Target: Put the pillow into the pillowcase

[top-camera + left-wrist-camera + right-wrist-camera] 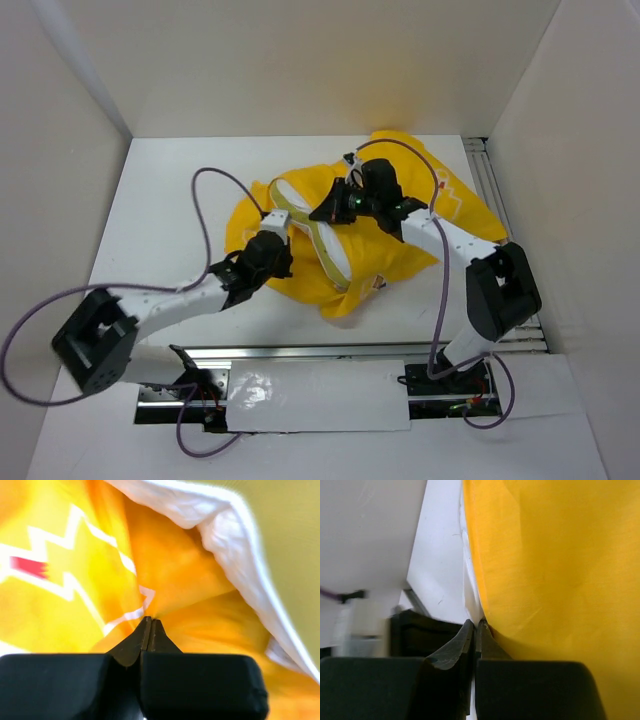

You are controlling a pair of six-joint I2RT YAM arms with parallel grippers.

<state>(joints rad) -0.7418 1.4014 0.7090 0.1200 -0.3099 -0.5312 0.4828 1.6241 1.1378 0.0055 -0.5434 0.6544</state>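
Observation:
The pillowcase's outer edge lies to the left in the top view. My left gripper will pull the fold of the pillowcase that way to spread its crumples and then release it.
The yellow pillowcase [425,205] lies crumpled in the middle of the table. The white pillow [338,256] shows through its opening and is mostly covered by it. My left gripper [278,246] is at the case's left side, shut on a fold of the printed yellow fabric [185,580]. The pillow's white edge [240,555] runs past it on the right. My right gripper [328,210] is above the opening. Its jaws [476,625] are shut on a thin white fabric edge [470,597], apparently the pillow's, with the pillowcase [560,570] right beside it.
White walls [300,60] enclose the white table [160,200] on three sides. A metal rail [495,180] runs along the right edge. Purple cables [210,200] loop over the table from both arms. A white sheet [310,395] lies between the arm bases.

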